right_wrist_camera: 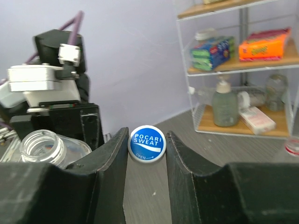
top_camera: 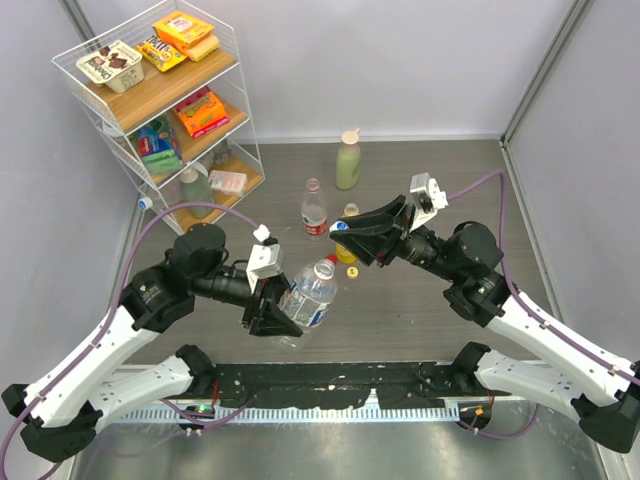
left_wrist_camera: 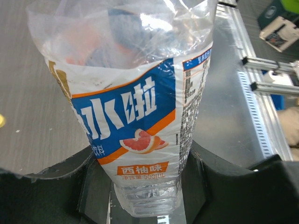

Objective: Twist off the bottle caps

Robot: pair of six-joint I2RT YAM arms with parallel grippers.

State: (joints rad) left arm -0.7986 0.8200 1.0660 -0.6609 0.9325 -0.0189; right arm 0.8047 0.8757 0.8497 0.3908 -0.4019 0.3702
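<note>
My right gripper will move away from the bottle next, tip downward and go down to the table (top_camera: 370,280) beside the yellow cap, because the bottle's opening is uncovered.
My left gripper (top_camera: 272,305) is shut on the lower body of a clear bottle (left_wrist_camera: 135,102) with a blue, white and orange label, held tilted above the table. Its mouth (right_wrist_camera: 42,145) stands open with no cap on it. My right gripper (top_camera: 338,228) hovers just beyond that mouth, shut on a round blue and white bottle cap (right_wrist_camera: 147,143) pinched by its rim between both fingers. A yellow cap (top_camera: 347,254) lies on the table under the right gripper. A second clear bottle (top_camera: 314,210) with a red label stands upright behind.
A pale green bottle (top_camera: 348,160) with a beige cap stands at the back. A wire shelf rack (top_camera: 160,95) with snack boxes and bottles fills the back left. A black mat and a metal rail (top_camera: 330,400) run along the near edge.
</note>
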